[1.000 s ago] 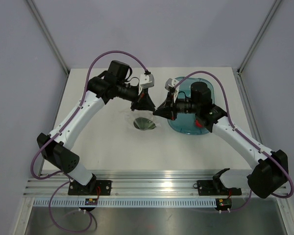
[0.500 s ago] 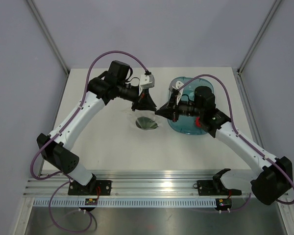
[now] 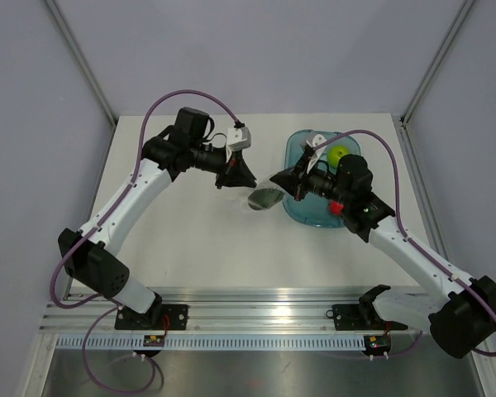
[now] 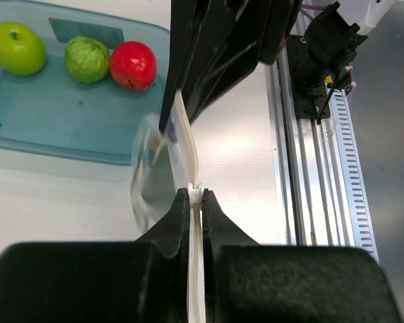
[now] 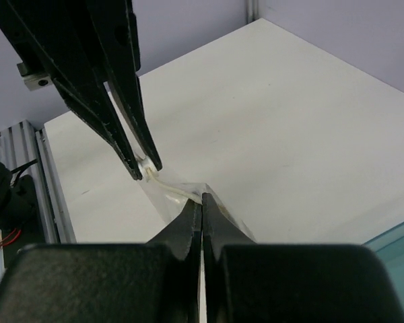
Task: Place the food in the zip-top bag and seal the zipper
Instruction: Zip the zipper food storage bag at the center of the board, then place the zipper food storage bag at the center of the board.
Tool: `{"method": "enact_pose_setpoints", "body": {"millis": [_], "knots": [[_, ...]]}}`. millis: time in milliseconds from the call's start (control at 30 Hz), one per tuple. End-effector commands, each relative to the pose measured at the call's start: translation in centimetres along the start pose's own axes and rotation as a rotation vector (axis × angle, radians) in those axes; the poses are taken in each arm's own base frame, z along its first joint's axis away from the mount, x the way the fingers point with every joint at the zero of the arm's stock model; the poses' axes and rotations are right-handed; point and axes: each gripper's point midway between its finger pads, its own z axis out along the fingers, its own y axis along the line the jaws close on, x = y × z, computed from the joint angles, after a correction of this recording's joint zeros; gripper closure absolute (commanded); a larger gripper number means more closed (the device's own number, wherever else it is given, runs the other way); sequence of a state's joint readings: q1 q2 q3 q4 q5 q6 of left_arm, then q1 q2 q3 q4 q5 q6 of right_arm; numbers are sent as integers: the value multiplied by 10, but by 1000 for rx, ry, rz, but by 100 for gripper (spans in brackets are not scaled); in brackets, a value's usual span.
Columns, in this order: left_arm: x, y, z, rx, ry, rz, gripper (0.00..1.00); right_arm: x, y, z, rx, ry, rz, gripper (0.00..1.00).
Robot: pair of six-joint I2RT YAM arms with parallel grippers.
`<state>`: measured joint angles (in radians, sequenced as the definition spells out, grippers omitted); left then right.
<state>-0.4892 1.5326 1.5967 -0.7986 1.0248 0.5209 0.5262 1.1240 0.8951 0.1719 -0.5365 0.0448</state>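
Observation:
My left gripper moves to the left in the overhead view next, away from my right gripper, because the rest of the zipper beyond its fingers still needs to be pressed shut.
The clear zip-top bag (image 3: 264, 198) (image 4: 151, 178) (image 5: 167, 202) hangs just off the table between my two grippers, close to the tray's left edge. My left gripper (image 3: 234, 176) (image 4: 196, 195) is shut on the whitish zipper (image 4: 186, 138) (image 5: 172, 189) at one end of the mouth. A short way along the same edge, my right gripper (image 3: 274, 179) (image 5: 202, 197) is shut on the bag's top. The food (image 4: 87, 58), a green bumpy item, lies in the teal tray (image 3: 312, 220) (image 4: 54, 114). I cannot tell whether anything is inside the bag.
A lime-green apple (image 3: 339, 154) (image 4: 15, 47) and a red round item (image 4: 132, 65) flank the food in the tray. The right arm reaches over the tray. An aluminium rail (image 3: 256, 318) (image 4: 310, 134) runs along the near table edge.
The right gripper has moved to the right, toward the tray, and the bag hangs about as high as before. The right gripper has closed fully on the bag's top edge.

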Motion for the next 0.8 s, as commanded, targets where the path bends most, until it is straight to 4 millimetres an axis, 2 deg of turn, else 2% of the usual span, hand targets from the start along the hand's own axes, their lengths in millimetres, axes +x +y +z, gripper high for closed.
{"method": "enact_pose_setpoints", "body": {"millis": [0,133,233,567,733,767], "knots": [[19,-2,-18,-46,12,-98,100,-64,-31,-13,183,-217,-49,100],[24,6,-34,-107,-18,-127,100,-61,-51,-15,275,-209,-31,100],[29,13,-46,-166,-20,-146,100,-59,-58,-13,296,-196,-23,100],[60,32,-77,-282,-35,-246,100,-61,-67,0,298,-211,-8,100],[62,41,-89,-336,-57,-258,100,-58,-68,12,264,-205,7,100],[61,44,-93,-350,-65,-264,100,-62,-67,15,254,-211,19,100]]}}
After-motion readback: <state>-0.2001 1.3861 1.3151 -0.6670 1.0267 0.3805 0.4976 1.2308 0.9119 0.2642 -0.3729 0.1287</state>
